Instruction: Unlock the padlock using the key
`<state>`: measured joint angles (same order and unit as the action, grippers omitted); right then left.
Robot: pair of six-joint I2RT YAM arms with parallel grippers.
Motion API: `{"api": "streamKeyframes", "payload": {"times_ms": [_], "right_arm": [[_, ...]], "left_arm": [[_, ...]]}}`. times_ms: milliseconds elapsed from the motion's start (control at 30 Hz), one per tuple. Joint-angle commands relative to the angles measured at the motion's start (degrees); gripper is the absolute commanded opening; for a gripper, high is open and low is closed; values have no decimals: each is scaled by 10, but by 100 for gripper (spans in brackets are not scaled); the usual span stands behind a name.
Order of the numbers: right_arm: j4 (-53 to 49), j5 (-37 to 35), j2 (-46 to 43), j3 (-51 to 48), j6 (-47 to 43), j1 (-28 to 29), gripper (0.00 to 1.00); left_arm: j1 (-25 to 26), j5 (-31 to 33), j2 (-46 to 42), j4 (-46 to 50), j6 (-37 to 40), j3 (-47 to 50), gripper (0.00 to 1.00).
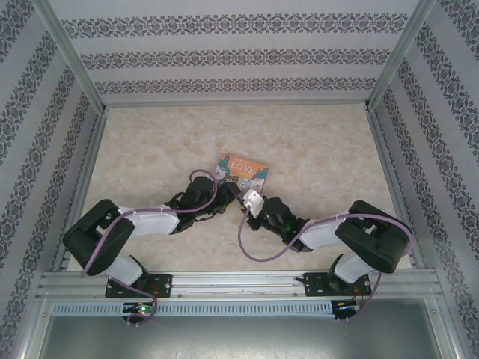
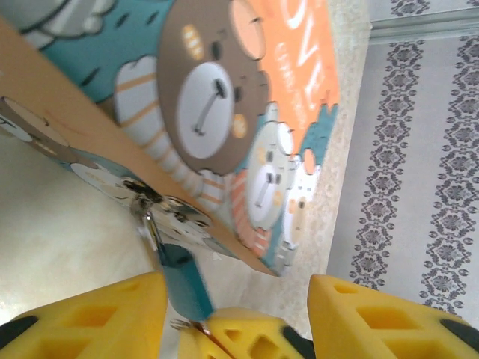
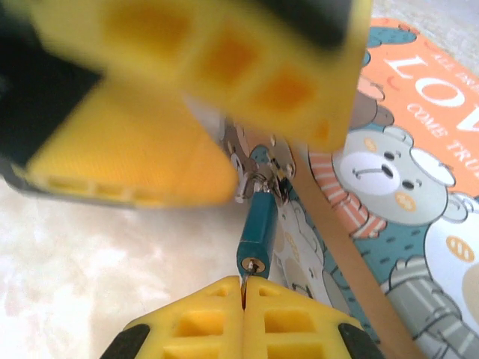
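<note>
Next, my right gripper should move lower with the key still in the keyhole (image 3: 254, 265) and release it, since the shackle is already open.
The padlock (image 3: 257, 228) is a small teal block hanging by its thin silvery shackle (image 2: 150, 224) from the clasp on the front of the cartoon "LOVE" tin (image 1: 241, 170). My right gripper (image 3: 244, 284) is shut on the key (image 3: 245, 280), a thin metal sliver whose tip sits at the keyhole in the padlock's bottom face. In the left wrist view the padlock (image 2: 183, 277) lies between the wide-apart yellow fingers of my left gripper (image 2: 236, 288), close beside the left finger (image 2: 90, 314). That gripper is open. The right gripper's fingers (image 2: 251, 333) poke in from below.
The tin lies flat on the beige table (image 1: 150, 149), just beyond both grippers. Patterned walls and metal rails (image 1: 82, 172) enclose the table on three sides. The left gripper's blurred fingers (image 3: 135, 142) hang right above the padlock in the right wrist view.
</note>
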<state>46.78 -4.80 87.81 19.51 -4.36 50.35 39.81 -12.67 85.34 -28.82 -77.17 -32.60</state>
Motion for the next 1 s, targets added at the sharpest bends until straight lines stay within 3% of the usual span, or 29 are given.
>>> {"api": "streamKeyframes", "payload": {"times_ms": [0, 167, 333, 600, 967], "right_arm": [[13, 15, -9, -20, 38, -8, 0], [-9, 52, -38, -38, 100, -37, 0], [-11, 132, -54, -59, 177, -96, 0], [-4, 256, -15, -54, 294, -184, 0], [15, 272, 18, -55, 375, -236, 0]], "left_arm": [[5, 35, -49, 87, 66, -23, 55], [5, 91, -132, 221, 165, -62, 58], [5, 150, -199, 306, 251, -96, 60], [5, 205, -238, 335, 309, -110, 63], [5, 230, -236, 343, 332, -117, 68]]}}
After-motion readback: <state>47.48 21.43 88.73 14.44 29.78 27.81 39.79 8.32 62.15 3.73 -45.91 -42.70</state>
